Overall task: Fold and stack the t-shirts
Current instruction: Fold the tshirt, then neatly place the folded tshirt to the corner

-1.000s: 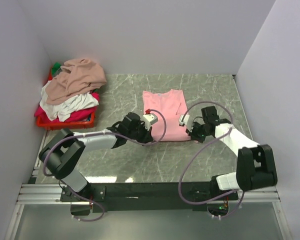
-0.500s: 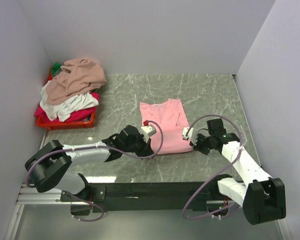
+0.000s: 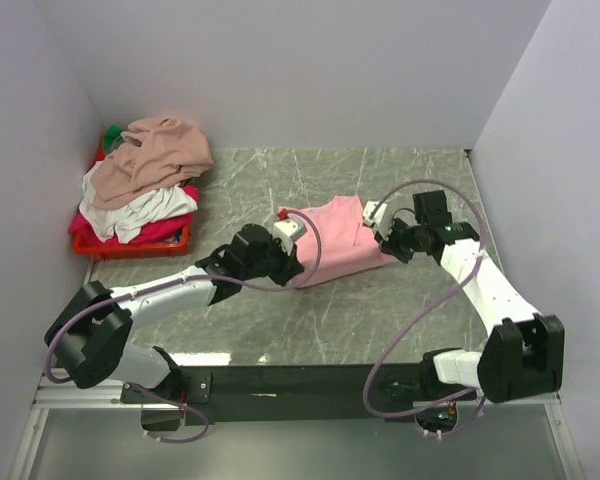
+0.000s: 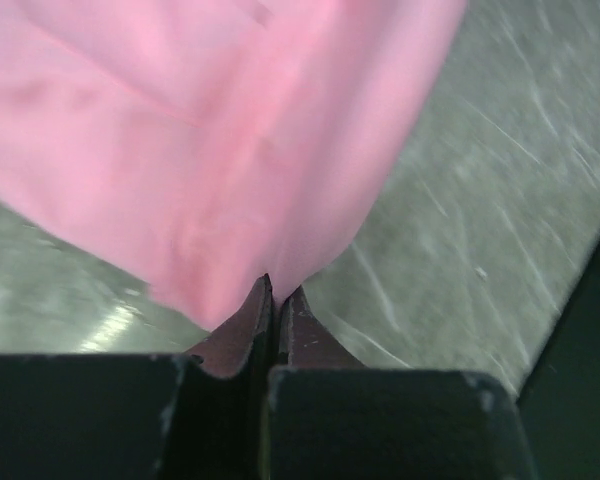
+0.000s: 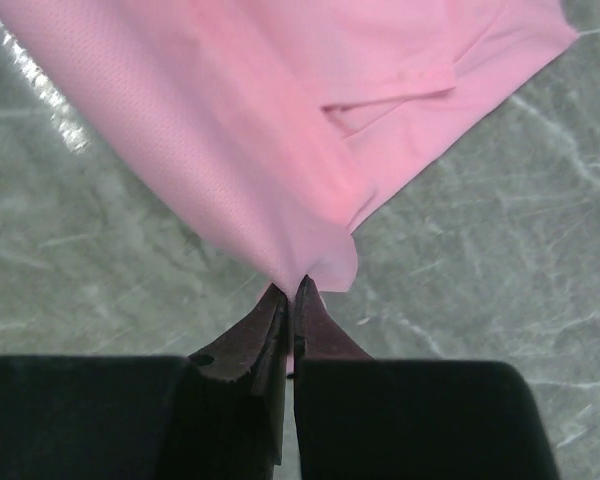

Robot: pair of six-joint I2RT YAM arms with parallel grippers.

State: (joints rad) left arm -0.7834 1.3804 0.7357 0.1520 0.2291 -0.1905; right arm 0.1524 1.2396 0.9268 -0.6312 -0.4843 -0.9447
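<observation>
The far part of the shirt lies uncovered, so the robot's right gripper should carry the hem outward, down onto the shirt's far corner on the gripper's side, and release it there.
The light pink t-shirt lies on the marble table, its near hem lifted off it. My left gripper is shut on the hem's left corner; the left wrist view shows the pink cloth pinched between the jaws. My right gripper is shut on the right corner, with the pink cloth caught at the jaw tips. More t-shirts, tan, white and magenta, are heaped at the left.
The heap sits in a red plastic basket at the back left by the wall. Grey walls close in the table on three sides. Bare marble shows in front of the pink shirt. The arms' black base rail runs along the near edge.
Both grippers have moved up, lifting the pink shirt's near hem with them; the shirt now looks shorter.
</observation>
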